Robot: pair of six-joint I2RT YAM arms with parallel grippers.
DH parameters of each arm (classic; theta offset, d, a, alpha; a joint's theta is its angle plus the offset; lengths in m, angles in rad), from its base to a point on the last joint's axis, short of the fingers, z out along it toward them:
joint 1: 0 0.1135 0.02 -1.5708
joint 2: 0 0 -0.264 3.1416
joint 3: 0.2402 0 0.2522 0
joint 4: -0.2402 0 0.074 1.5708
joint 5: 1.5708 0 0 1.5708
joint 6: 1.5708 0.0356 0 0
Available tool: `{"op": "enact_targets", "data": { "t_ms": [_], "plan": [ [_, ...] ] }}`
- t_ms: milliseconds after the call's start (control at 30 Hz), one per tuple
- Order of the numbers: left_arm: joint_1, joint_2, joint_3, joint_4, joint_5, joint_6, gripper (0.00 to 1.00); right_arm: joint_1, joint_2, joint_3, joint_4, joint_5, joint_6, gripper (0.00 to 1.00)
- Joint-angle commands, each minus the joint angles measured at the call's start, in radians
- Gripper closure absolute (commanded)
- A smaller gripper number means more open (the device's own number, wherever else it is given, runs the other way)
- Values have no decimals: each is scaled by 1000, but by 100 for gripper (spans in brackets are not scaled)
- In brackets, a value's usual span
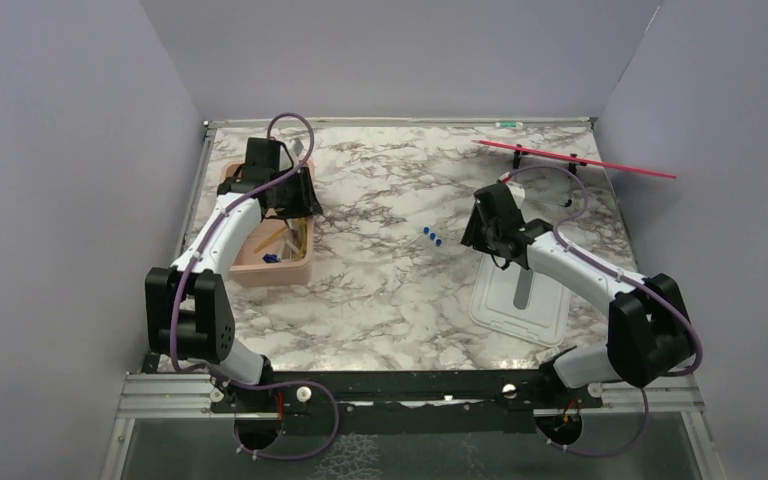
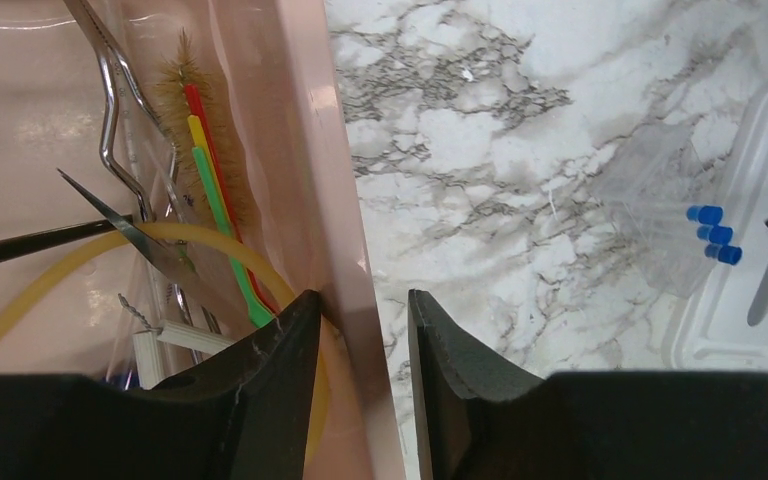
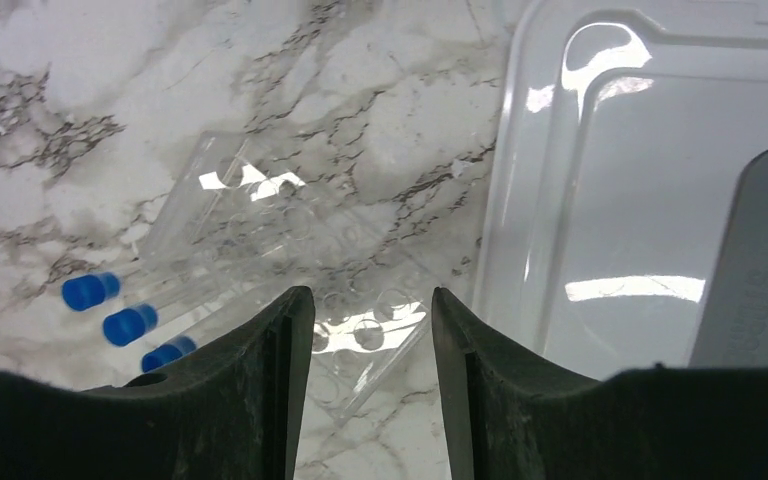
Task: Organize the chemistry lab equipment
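Observation:
My right gripper goes down and across toward the white lid next and closes astride the lid's rim by the rack, since its open fingers hover short of that rim.
The pink tub at the left holds metal tongs, an amber tubing loop, a black wire stem and a brush with coloured sticks. My left gripper straddles the tub's right wall. One finger is inside against the wall. The other is outside, with a strip of marble showing between it and the wall. Three blue-capped tubes stand upright in a clear rack mid-table. My right gripper hovers open over the rack's near corner, holding nothing.
A white lid with a grey slot lies flat beside the rack, under my right arm. A red rod rests on a black stand at the back right. Purple walls close in the table on three sides.

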Motion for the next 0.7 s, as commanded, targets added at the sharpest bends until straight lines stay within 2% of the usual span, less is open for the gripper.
{"op": "enact_targets", "data": {
  "t_ms": [0, 367, 667],
  "plan": [
    [-53, -45, 21, 18, 124, -7, 61, -32, 38, -10, -23, 104, -10, 50],
    [-144, -56, 8, 133, 308, -108, 60, -105, 139, -3, -52, 129, -8, 59],
    [-146, -137, 12, 137, 192, -134, 52, -110, 228, 8, -46, 99, -8, 68]
  ]
}}
